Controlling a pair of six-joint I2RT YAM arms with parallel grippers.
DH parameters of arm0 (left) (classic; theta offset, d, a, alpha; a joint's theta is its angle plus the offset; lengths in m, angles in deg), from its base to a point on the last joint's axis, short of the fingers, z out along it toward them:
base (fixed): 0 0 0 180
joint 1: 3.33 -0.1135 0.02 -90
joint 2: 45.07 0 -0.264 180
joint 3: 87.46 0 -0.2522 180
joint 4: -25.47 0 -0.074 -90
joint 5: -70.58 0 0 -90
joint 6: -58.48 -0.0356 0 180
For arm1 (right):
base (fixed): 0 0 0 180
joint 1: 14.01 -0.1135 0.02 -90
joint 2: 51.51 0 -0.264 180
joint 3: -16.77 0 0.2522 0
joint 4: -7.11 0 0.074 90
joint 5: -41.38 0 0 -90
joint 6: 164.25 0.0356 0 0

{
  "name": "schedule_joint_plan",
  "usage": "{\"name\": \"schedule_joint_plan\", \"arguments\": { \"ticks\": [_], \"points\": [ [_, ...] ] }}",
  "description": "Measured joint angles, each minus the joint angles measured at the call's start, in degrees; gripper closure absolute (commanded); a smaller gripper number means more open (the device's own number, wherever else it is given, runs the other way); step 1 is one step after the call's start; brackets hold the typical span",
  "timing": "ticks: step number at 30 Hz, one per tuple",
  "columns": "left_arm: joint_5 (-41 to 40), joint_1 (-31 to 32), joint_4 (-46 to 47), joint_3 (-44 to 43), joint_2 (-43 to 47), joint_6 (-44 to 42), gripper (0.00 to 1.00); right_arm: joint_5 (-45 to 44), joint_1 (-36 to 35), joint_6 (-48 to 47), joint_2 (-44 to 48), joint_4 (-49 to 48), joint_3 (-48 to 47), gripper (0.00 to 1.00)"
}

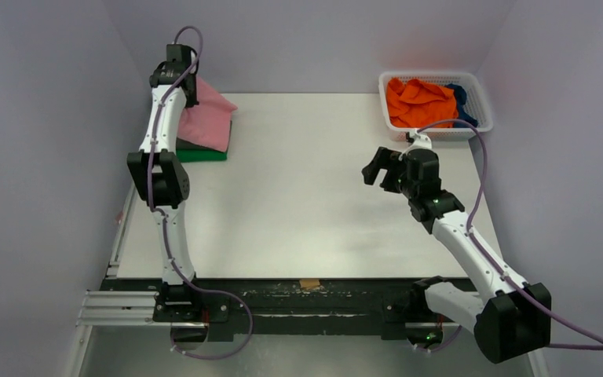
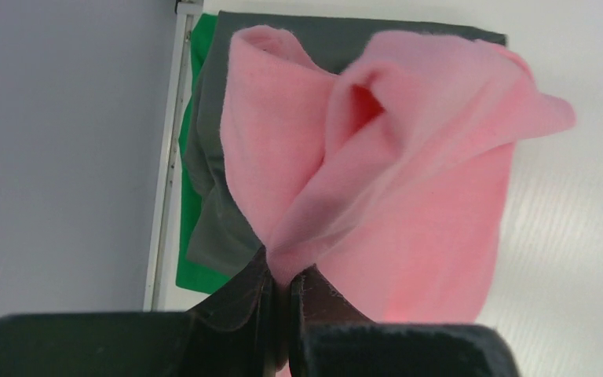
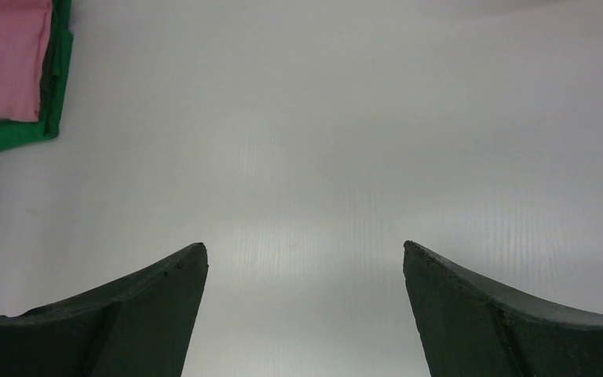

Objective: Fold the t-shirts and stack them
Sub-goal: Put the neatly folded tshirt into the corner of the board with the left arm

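Note:
The robot will next move its left gripper down and toward the metal rail and let go of the pink end over the grey shirt's rail-side edge, because that strip is still uncovered.
My left gripper is shut on the pink t-shirt and holds one end lifted over the stack at the table's far left. The pink shirt drapes down onto a folded grey shirt that lies on a folded green shirt. The green shirt's edge shows in the top view. My right gripper is open and empty above the bare table, right of centre. In the right wrist view its fingers stand wide apart, with the stack at the top left. The orange shirt and the dark blue shirt lie crumpled in the basket.
The white mesh basket stands at the table's far right corner. A metal rail runs along the table's left edge, close to the stack. Grey walls close in the left, back and right sides.

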Motion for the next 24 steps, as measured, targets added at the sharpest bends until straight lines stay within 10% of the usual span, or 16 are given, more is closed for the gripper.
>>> {"name": "schedule_joint_plan", "arguments": {
  "ticks": [19,21,24],
  "points": [
    [4.22,-8.0,3.61,-0.72,-4.92,1.64,0.96,-2.89,0.0,-0.02,-2.4,1.95,0.0,0.07],
    [3.8,-7.98,4.52,-0.33,-4.92,1.49,0.77,-2.97,-0.02,-0.04,-2.78,2.14,0.0,0.07],
    [3.04,-8.04,6.25,1.38,-4.85,0.76,0.13,-3.26,-0.02,-0.04,-3.26,2.29,-0.02,0.06]
  ]
}}
